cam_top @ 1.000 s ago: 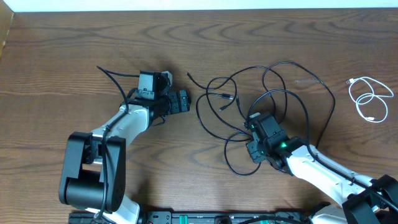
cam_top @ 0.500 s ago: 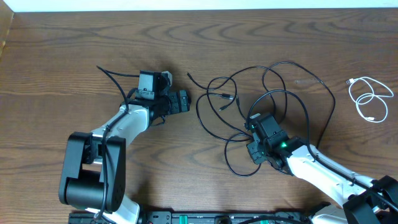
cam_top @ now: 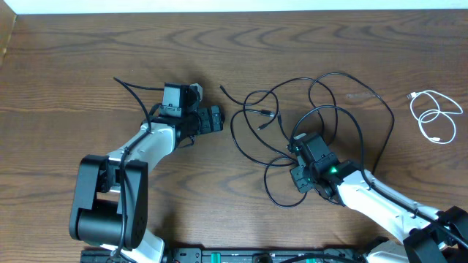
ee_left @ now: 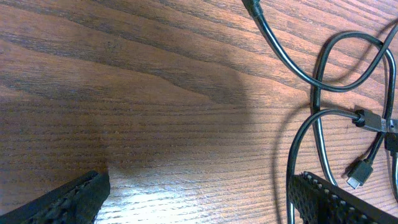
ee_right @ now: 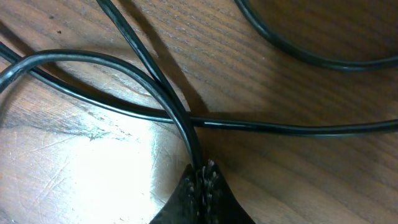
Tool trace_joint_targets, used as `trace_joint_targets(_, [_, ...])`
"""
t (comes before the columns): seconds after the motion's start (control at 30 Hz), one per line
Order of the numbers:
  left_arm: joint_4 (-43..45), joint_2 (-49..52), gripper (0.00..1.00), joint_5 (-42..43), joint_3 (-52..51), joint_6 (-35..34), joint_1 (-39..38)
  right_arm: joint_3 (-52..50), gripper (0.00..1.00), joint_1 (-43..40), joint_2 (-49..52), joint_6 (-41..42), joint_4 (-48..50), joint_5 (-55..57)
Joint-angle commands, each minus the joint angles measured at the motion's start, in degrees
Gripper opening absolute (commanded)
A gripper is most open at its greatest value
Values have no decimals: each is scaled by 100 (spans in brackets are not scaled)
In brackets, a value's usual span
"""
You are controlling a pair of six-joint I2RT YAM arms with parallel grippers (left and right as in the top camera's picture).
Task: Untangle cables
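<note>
The held black cable crosses another piece of cable, so my right gripper needs to move up, over the bare tabletop by the white cable, then down, and let go.
A tangle of thin black cables loops across the table's middle right, with small plug ends toward the left of it. My right gripper sits on the tangle's lower part. In the right wrist view its fingertips are shut on one black cable, which crosses over another strand. My left gripper lies left of the tangle, open and holding nothing. In the left wrist view its fingers stand wide over bare wood, and cable loops with a plug lie by the right finger.
One white cable lies coiled alone at the far right. A thin black cord trails off the left arm toward the upper left. The arm bases stand along the front edge of the wooden table.
</note>
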Motion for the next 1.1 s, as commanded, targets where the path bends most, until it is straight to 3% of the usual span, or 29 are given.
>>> trace_joint_targets(0.0, [2,-37,98,-17,-28,-11,7,-188,1,17,157,-15,-173,-52])
trace_joint_targets(0.43, [2,-37,98,-20,-28,-11,7,-188,5,17,157,-17,-186,-26])
trace_joint_targets(1.07, [2,-39,98,-20,-28,-11,7,-142,1,17,98,264,-138,-55])
